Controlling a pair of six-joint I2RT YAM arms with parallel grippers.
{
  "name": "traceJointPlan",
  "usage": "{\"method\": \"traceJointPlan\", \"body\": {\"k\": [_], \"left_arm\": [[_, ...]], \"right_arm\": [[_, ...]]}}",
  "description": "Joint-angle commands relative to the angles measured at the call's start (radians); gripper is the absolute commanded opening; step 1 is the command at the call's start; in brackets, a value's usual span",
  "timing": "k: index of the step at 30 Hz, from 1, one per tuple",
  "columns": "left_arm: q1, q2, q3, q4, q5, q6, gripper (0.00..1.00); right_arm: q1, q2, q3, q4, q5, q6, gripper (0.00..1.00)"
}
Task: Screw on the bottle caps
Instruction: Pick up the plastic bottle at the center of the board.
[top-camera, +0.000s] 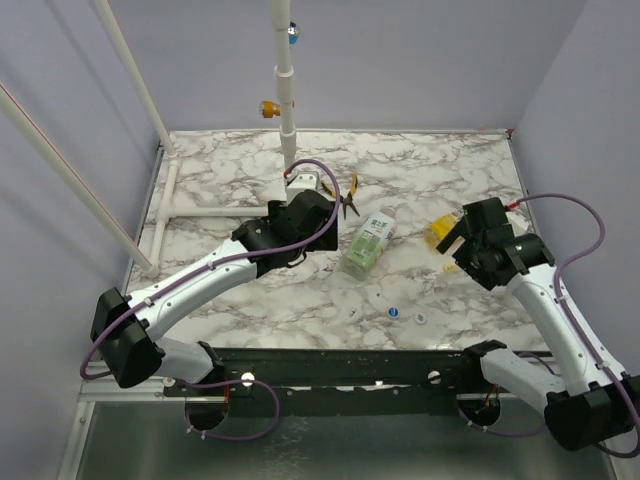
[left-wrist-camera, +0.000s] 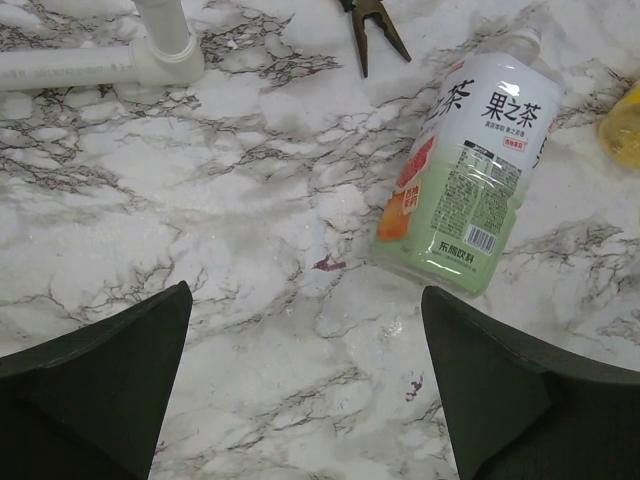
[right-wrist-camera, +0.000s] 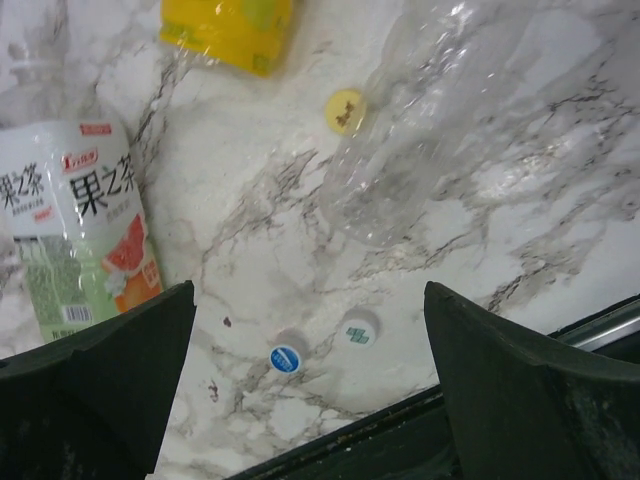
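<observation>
I will next move my right gripper outward, turn it in line with the slantwise clear unlabelled bottle, then lower it to the bottle's far part.
A clear bottle with a green-and-white label (top-camera: 368, 241) lies on its side mid-table; it also shows in the left wrist view (left-wrist-camera: 468, 175) and the right wrist view (right-wrist-camera: 78, 235). The yellow bottle (top-camera: 440, 232) lies just left of my right gripper (top-camera: 472, 238) and shows at the top of the right wrist view (right-wrist-camera: 230, 30). A yellow cap (right-wrist-camera: 346, 110) lies below it. A blue cap (top-camera: 393, 312) (right-wrist-camera: 287, 358) and a whitish cap (top-camera: 421, 319) (right-wrist-camera: 359, 331) lie near the front edge. My left gripper (top-camera: 300, 215) (left-wrist-camera: 305, 288) is open and empty, left of the labelled bottle. My right gripper (right-wrist-camera: 309, 290) is open and empty above the two caps.
Yellow-handled pliers (top-camera: 349, 195) (left-wrist-camera: 375, 25) lie behind the labelled bottle. A white pipe frame (top-camera: 285, 90) (left-wrist-camera: 150, 55) stands at the back left. A clear unlabelled bottle (right-wrist-camera: 430, 130) lies by the yellow cap. The black front rail (top-camera: 340, 365) (right-wrist-camera: 420, 430) runs along the table's near edge.
</observation>
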Motion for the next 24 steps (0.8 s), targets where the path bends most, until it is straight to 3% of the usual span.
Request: {"method": "traceJointPlan", "body": {"k": [1, 6, 11, 15, 24], "left_arm": [[0.007, -0.040, 0.012, -0.001, 0.040, 0.025, 0.99], [0.009, -0.056, 0.024, -0.007, 0.053, 0.041, 0.99], [0.010, -0.066, 0.039, -0.023, 0.069, 0.055, 0.99], [0.013, -0.082, 0.046, -0.040, 0.081, 0.061, 0.99], [0.018, -0.110, 0.028, -0.060, 0.089, 0.071, 0.99]], "right_arm": [[-0.158, -0.014, -0.029, 0.055, -0.013, -0.066, 1.00], [-0.395, 0.028, -0.034, 0.136, -0.149, -0.177, 1.00], [-0.513, 0.069, -0.046, 0.206, -0.189, -0.217, 1.00], [-0.667, 0.100, -0.083, 0.279, -0.319, -0.258, 1.00], [-0.720, 0.205, -0.130, 0.415, -0.371, -0.259, 0.99]]}}
